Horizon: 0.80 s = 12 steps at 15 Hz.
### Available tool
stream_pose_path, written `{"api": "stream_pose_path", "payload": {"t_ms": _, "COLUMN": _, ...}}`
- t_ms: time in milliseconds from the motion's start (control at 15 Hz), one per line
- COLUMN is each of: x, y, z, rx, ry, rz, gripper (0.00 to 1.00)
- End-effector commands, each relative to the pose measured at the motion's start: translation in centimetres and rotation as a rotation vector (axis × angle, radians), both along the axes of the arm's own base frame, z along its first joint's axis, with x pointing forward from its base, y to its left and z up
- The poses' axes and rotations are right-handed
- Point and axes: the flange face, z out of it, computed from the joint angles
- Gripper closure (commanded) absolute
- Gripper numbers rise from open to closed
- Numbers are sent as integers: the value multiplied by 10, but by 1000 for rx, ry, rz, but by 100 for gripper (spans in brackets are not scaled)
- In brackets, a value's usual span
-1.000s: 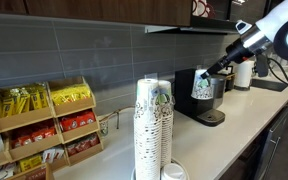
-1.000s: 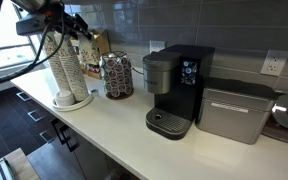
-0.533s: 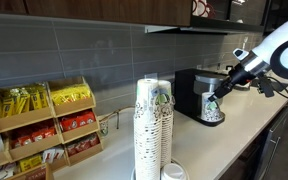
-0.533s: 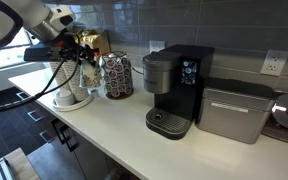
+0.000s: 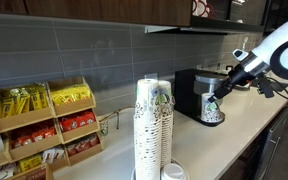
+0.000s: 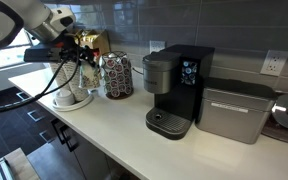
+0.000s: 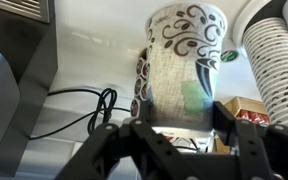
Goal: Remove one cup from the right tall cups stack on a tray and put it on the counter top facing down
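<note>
The gripper brings the cup down toward the clear counter top next, between the cup stacks and the coffee machine.
My gripper is shut on the cup, a white paper cup with dark swirls and a green logo. Its wider end points away from the wrist camera, toward the cream counter top. In an exterior view the gripper holds the cup low over the counter top, in front of the black coffee machine. The two tall cup stacks stand on their tray in the foreground. In an exterior view the gripper is beside the stacks.
A pod carousel, the coffee machine and a metal box line the counter. Snack racks stand by the wall. A short plain cup sits by the stacks. A black cable lies on the counter.
Over the last second the gripper came down and away from the stack tops with the cup in it. It has come down only slightly over the last half second.
</note>
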Motion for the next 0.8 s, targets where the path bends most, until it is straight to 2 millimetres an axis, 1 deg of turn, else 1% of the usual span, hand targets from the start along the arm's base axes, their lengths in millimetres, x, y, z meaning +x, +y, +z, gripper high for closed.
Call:
{"api": "stream_pose_path", "payload": {"t_ms": 0, "x": 2, "y": -4, "z": -35, "rx": 40, "ry": 34, "rz": 30, "gripper": 62}}
{"api": "stream_pose_path", "payload": {"t_ms": 67, "x": 1, "y": -6, "z": -46, "rx": 43, "ry": 45, "rz": 42, "gripper": 62}}
{"api": "stream_pose_path", "payload": {"t_ms": 133, "x": 12, "y": -11, "z": -44, "rx": 49, "ry": 55, "rz": 49, "gripper": 62}}
{"api": "stream_pose_path", "payload": {"t_ms": 533, "x": 28, "y": -23, "z": -84, "rx": 126, "ry": 58, "rz": 90, "gripper": 62}}
{"api": "stream_pose_path", "payload": {"t_ms": 733, "x": 34, "y": -25, "z": -99, "rx": 124, "ry": 64, "rz": 104, "gripper": 62}}
